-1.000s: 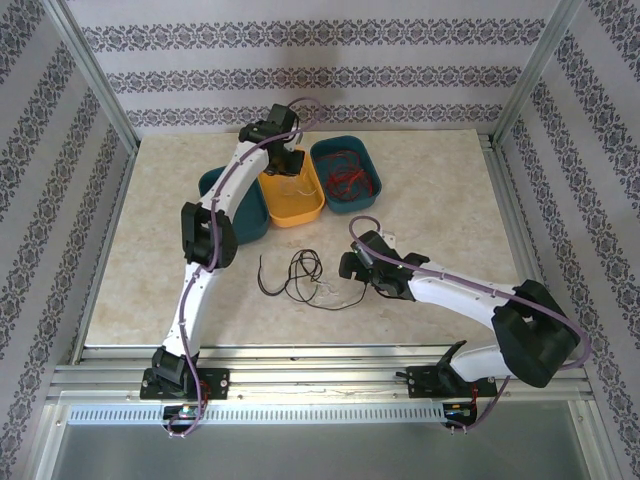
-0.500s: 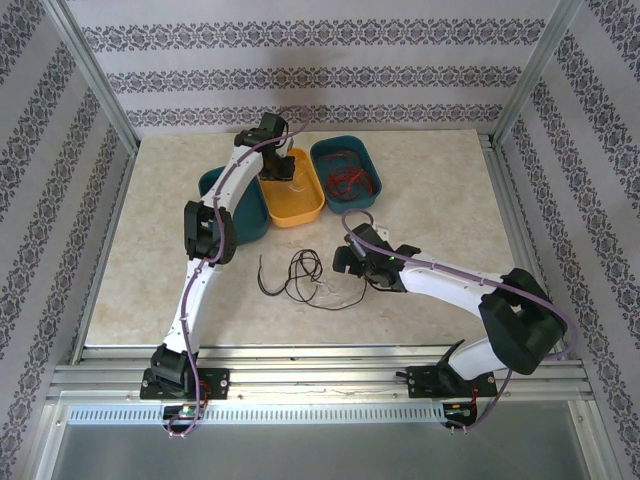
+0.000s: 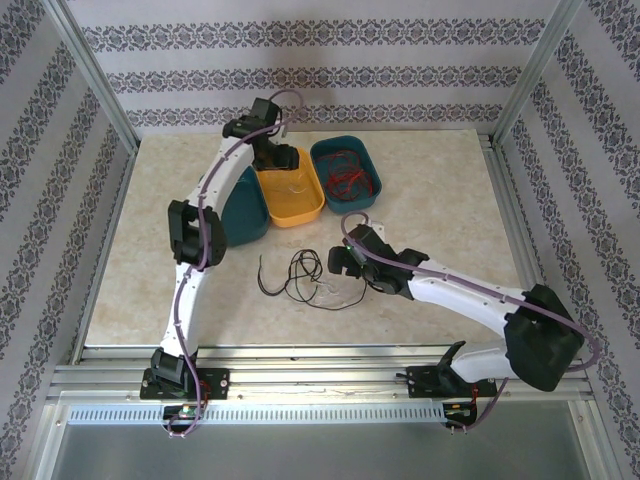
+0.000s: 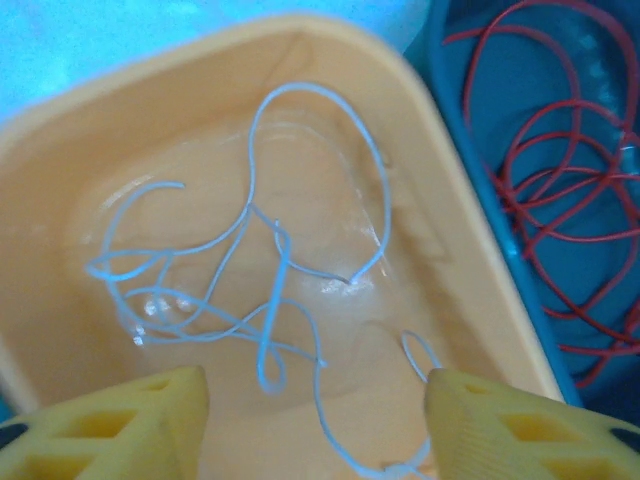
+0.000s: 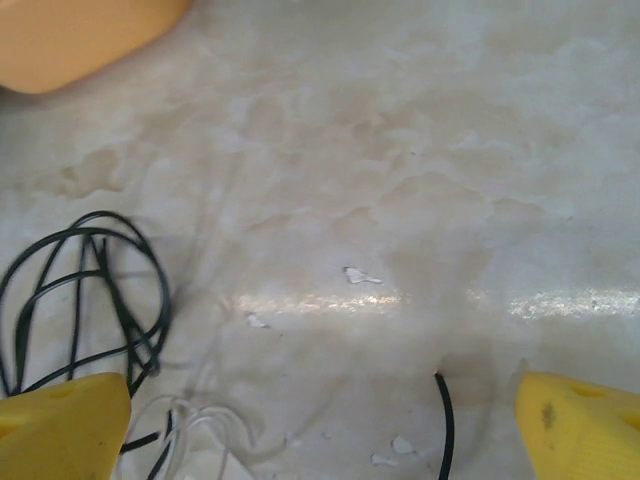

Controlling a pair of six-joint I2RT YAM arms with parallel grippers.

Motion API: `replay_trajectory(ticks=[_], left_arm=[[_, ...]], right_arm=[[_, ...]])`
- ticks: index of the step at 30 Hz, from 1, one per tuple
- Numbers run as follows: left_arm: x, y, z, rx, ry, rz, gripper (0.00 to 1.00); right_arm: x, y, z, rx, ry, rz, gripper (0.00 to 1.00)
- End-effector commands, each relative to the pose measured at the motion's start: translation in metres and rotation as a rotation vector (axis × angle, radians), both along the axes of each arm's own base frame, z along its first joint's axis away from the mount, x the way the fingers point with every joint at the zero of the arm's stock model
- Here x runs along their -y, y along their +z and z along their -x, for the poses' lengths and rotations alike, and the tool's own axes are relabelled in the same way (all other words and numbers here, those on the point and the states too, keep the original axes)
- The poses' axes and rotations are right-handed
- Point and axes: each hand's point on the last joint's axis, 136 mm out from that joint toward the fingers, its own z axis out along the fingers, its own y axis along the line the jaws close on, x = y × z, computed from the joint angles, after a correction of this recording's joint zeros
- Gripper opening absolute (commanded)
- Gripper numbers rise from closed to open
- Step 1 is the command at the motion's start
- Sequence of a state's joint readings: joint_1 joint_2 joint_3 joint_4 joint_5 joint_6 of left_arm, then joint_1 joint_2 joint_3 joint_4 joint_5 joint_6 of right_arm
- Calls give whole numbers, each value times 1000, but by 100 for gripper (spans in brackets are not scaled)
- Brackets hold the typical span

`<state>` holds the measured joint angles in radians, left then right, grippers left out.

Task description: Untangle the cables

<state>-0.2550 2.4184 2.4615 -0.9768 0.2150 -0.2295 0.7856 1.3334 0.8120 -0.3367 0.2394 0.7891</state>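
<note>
My right gripper moves back toward the tangle and down onto the white loops (image 3: pixel 326 289) (image 5: pixel 195 415) beside the black coil next, since they spread out onto bare tabletop there.
The tangled cables (image 3: pixel 300 276), black and whitish, lie on the table's middle; in the right wrist view a black loop (image 5: pixel 90 290), a black end (image 5: pixel 445 420) and pale strands (image 5: pixel 200 420) show. My right gripper (image 3: pixel 338 263) (image 5: pixel 320 430) stands open just right of the tangle, low over the table, with nothing in it. My left gripper (image 3: pixel 268 150) (image 4: pixel 315 420) hangs open over the yellow tray (image 3: pixel 305 210) (image 4: pixel 60 130). White cables (image 4: pixel 270 290) lie loose on that tray's floor between and ahead of the fingers. Red cables (image 3: pixel 345 176) (image 4: pixel 560 180) rest in the right teal tray (image 3: pixel 365 152).
A second teal tray (image 3: pixel 245 215) stands left of the yellow one, partly under the left arm. All three trays sit at the table's back middle. Metal frame posts and patterned walls enclose the table on three sides.
The left gripper has opened over the yellow tray and its elbow has swung left. The right gripper has shifted a little left towards the tangle.
</note>
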Motion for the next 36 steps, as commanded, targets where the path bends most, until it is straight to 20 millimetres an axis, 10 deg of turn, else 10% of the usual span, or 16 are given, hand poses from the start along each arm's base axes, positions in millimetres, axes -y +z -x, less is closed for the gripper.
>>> replay_trajectory(ticks=[1, 8, 24, 36], left_arm=[[-8, 48, 6, 96, 28, -10, 67], [-20, 77, 40, 158, 50, 5, 100], [-81, 102, 185, 392, 216, 53, 99], [-96, 104, 223, 468, 268, 85, 99]], right_arm=[[4, 11, 5, 25, 22, 64, 98], [-15, 3, 24, -9, 116, 87, 86], [-50, -45, 44, -190, 184, 79, 80], [-68, -76, 41, -276, 193, 105, 73]])
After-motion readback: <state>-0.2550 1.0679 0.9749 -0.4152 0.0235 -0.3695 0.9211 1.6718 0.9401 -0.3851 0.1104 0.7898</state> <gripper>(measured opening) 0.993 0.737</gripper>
